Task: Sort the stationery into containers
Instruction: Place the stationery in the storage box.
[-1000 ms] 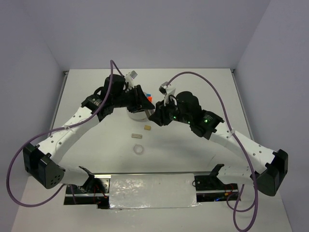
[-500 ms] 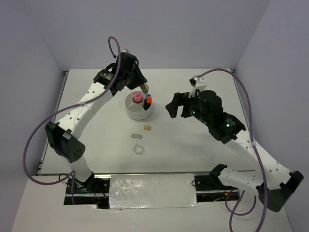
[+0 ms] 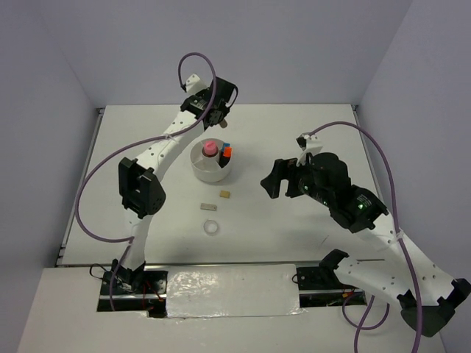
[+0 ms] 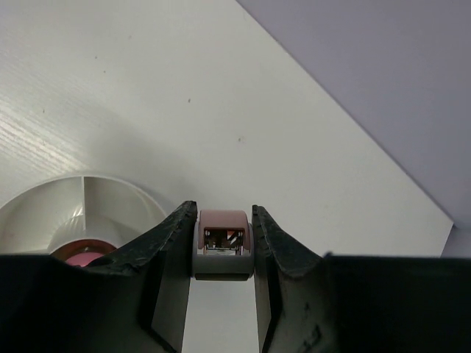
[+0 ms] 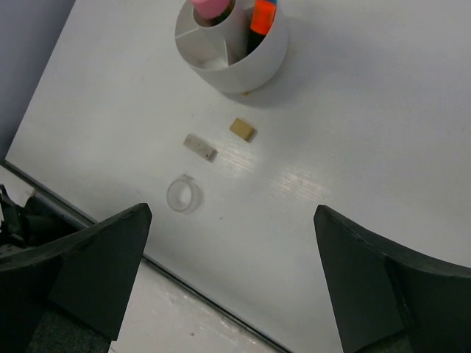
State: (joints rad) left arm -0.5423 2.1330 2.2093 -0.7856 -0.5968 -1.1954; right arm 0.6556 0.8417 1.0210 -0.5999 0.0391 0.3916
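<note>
My left gripper will move back and down next, over the tub's empty far section [image 4: 118, 209], and release the block [image 4: 223, 243], because that section is below and back from it.
My left gripper [image 3: 218, 121] hangs above the far side of the table, just beyond the round white divided tub [image 3: 202, 170]. It is shut on a small pink-and-grey block [image 4: 223, 243], and the tub's rim [image 4: 110, 187] shows below and left of it. In the tub stand a pink tube [image 3: 210, 148] and markers with an orange cap [image 3: 227, 152] and a blue cap [image 3: 226, 145]. On the table lie a tan eraser [image 5: 242, 129], a pale small bar [image 5: 200, 146] and a clear tape ring [image 5: 182, 195]. My right gripper [image 3: 280, 185] is open and empty, raised to the right of the tub.
The table's far edge meets the grey back wall [image 4: 383, 95] close behind my left gripper. A foil-covered strip [image 3: 232, 290] and the arm bases run along the near edge.
My left arm has swung from over the tub toward the far edge, still holding the block. My right gripper has opened and drawn back to the right of the tub.
</note>
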